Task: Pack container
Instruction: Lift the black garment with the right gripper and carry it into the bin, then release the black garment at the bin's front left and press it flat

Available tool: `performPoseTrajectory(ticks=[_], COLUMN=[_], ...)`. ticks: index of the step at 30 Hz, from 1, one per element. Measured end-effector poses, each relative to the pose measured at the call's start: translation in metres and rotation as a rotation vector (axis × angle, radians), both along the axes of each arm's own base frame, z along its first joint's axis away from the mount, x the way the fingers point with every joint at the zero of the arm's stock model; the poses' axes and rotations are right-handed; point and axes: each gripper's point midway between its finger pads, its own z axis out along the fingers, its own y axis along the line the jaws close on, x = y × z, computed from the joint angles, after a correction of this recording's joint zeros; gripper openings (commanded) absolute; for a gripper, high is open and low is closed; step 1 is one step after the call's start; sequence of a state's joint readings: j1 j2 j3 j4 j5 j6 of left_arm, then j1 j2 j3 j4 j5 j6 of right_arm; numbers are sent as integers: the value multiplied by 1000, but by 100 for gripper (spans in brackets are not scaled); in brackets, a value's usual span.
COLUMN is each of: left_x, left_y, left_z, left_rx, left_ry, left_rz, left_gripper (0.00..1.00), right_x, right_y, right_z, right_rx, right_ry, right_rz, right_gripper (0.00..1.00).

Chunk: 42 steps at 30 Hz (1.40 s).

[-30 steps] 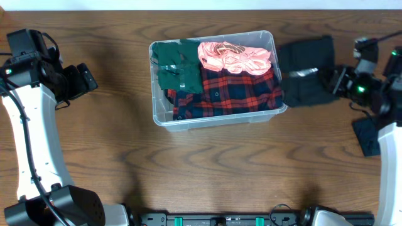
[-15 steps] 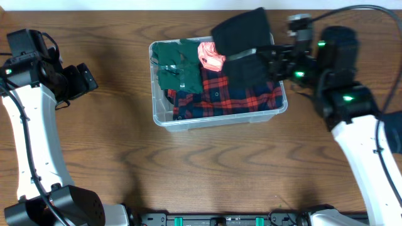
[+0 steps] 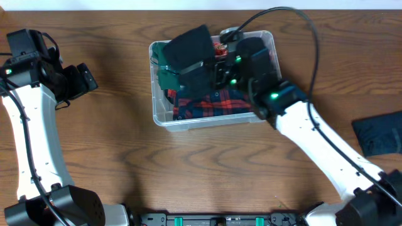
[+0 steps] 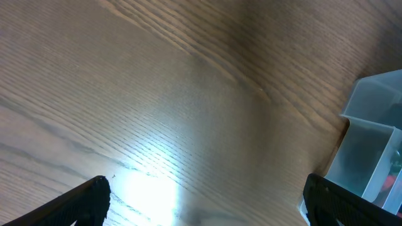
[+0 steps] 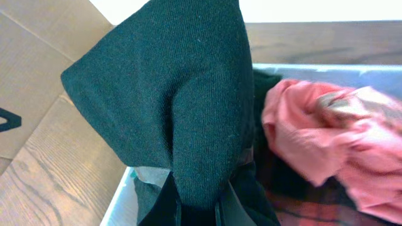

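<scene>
I need to move my right gripper down and to its left in the overhead view next and release the garment, since the container's bare near corner [image 3: 164,108] lies that way.
The clear plastic container [image 3: 160,116] stands at the table's middle back; its corner also shows in the left wrist view [image 4: 370,138]. It holds a red plaid shirt [image 3: 213,103], a green garment [image 3: 168,76] and a pink garment [image 5: 326,125]. My right gripper [image 3: 210,66] is shut on a dark knit garment [image 3: 188,47] and holds it above the container's left part. In the right wrist view the dark garment [image 5: 188,94] hangs folded between the fingers [image 5: 198,207]. My left gripper [image 4: 201,201] is open and empty over bare wood, left of the container.
Another dark garment [image 3: 377,135] lies at the table's right edge. The left arm's body [image 3: 31,125] stands along the left side. Bare wooden table [image 3: 207,169] lies in front of the container.
My right gripper has carried the dark garment leftward, from the table's right side to above the container's left part. The left arm has not moved.
</scene>
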<state>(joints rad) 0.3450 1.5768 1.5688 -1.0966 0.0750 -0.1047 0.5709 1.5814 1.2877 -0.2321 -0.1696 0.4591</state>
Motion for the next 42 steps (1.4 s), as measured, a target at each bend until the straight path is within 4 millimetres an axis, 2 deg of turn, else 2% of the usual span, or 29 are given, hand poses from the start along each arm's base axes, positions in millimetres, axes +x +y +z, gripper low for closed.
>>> performPoseTrajectory(ticks=[7,20,26,34,38,39,41,42], left_x=[0,0,0,0,0,0,0,0], left_y=[0,0,0,0,0,0,0,0], left_z=[0,0,0,0,0,0,0,0], left_rx=[0,0,0,0,0,0,0,0], left_ry=[0,0,0,0,0,0,0,0], left_rz=[0,0,0,0,0,0,0,0], left_gripper=[98,98,98,98,98,98,98,98], right_x=[-22,-59,-57,-37,-43,-45,-50,-51], right_y=[19,30,30,41,45,47,49,50], right_z=[-5,-28,-31,-33,-39,-40,-42,-43], right_rx=[28,66,77,160,164,161,155,154], right_ry=[61,295,321,326,362,369,383,390], right_rz=[98,99,16,-61,-68,-66,-63,-61], right_gripper=[1,2,2,2,1,6,50,67])
